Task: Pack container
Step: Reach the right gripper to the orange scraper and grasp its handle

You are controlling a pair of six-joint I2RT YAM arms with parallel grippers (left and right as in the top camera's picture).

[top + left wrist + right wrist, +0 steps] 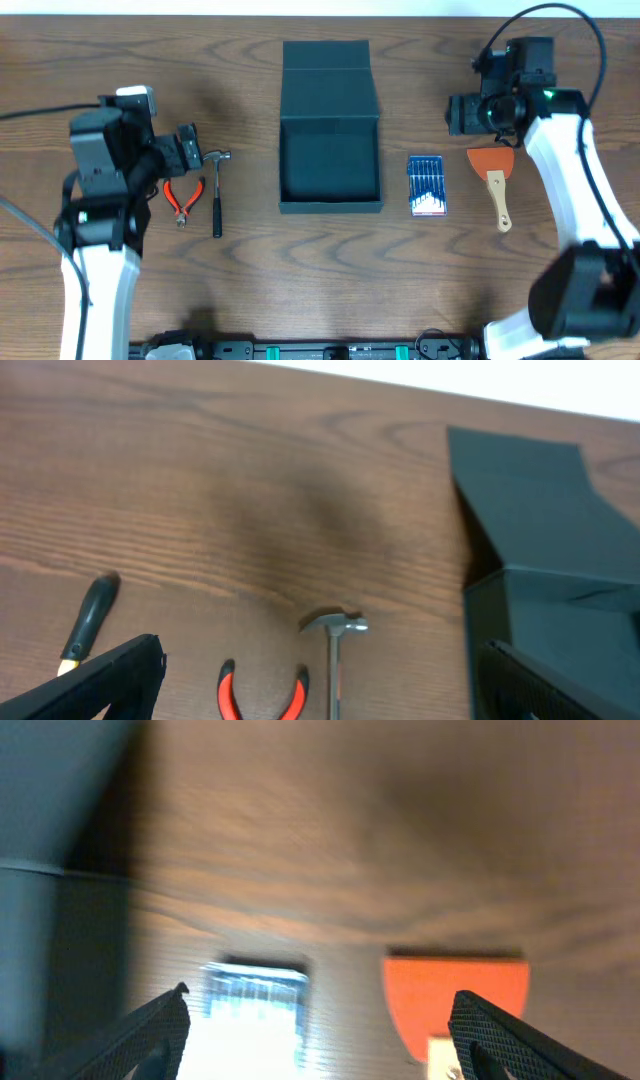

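Note:
My right gripper will lower and come back onto the scraper handle's end by the blade, since the pale handle is narrower than the orange blade.
The dark teal container stands open mid-table, its flap lid laid back on the far side. It also shows at the right of the left wrist view. My left gripper is open and empty, hovering over a small hammer and red-handled pliers. Both tools show between its fingers. My right gripper is open and empty beyond a blue pack of bits and an orange scraper. Both show blurred between its fingers.
A black-handled tool with a yellow band lies left of the pliers, hidden under my left arm in the overhead view. The hammer head points towards the container. A dark rail runs along the table's near edge.

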